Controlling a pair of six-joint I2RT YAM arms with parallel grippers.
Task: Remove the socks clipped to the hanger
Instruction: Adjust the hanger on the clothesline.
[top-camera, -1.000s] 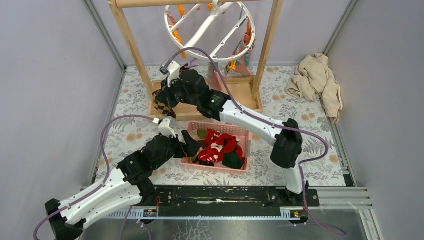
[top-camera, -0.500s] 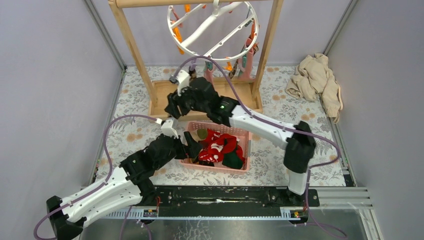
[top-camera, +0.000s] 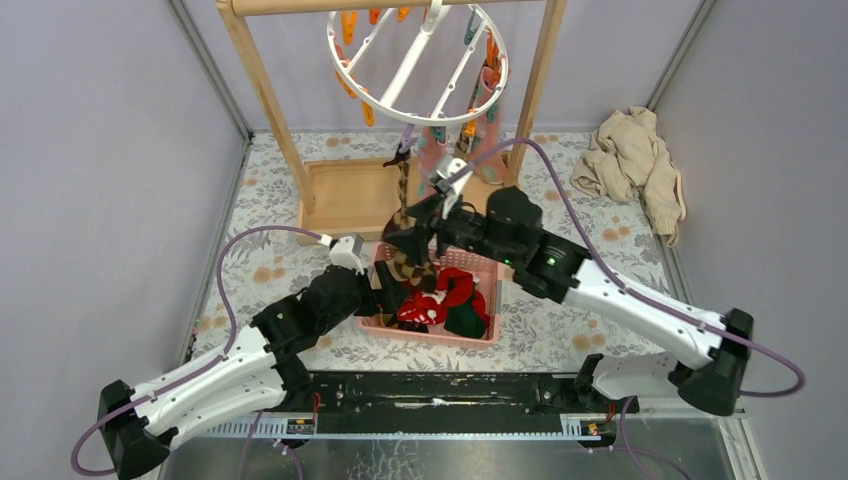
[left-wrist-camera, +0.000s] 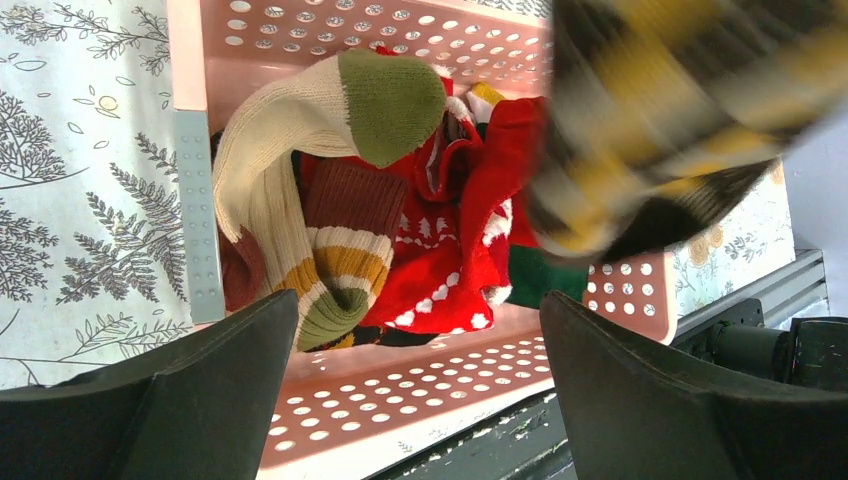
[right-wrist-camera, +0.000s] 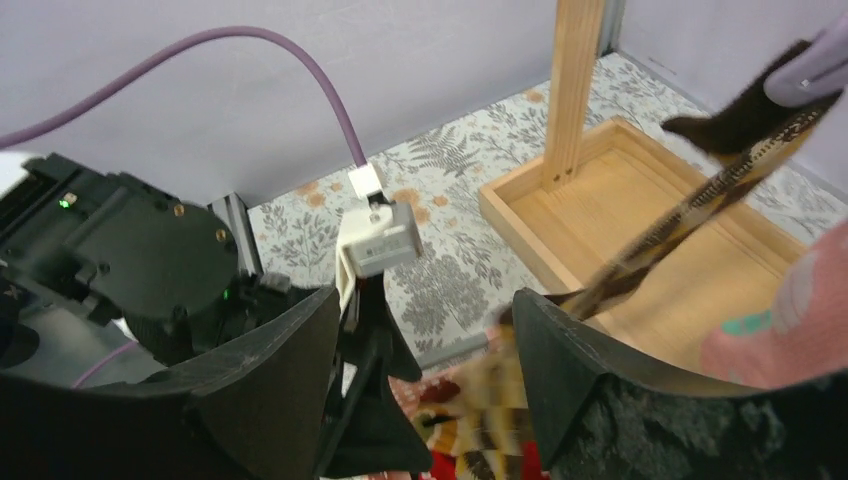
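The near pink sock is still hanging clipped. I should turn my right gripper outward and toward the right in the wrist view, onto the near pink sock's leg (top-camera: 432, 144), below its clipped top.
The white ring hanger (top-camera: 415, 60) hangs from the wooden rack's top bar, with pink socks (top-camera: 438, 150) clipped at its near right side. A brown argyle sock (top-camera: 403, 205) hangs long from a purple clip (right-wrist-camera: 812, 60), and its blurred lower end (right-wrist-camera: 480, 410) is over the pink basket (top-camera: 484, 264). My right gripper (top-camera: 415, 238) (right-wrist-camera: 425, 295) stands open beside that sock, gripping nothing. My left gripper (top-camera: 385, 290) (left-wrist-camera: 420, 310) is open and empty above the basket's near rim (left-wrist-camera: 430, 390). Red, cream and green socks (left-wrist-camera: 440, 260) lie in the basket, and the argyle sock (left-wrist-camera: 660, 120) is blurred above them.
The wooden rack's posts (top-camera: 265, 100) rise from a wooden tray base (top-camera: 345, 195) just behind the basket. A beige cloth heap (top-camera: 635, 165) lies at the back right. Grey walls close in both sides.
My right arm swung from the left of the rack to over the basket and its gripper opened, letting go of the argyle sock. The hanger rocked. The left arm barely moved.
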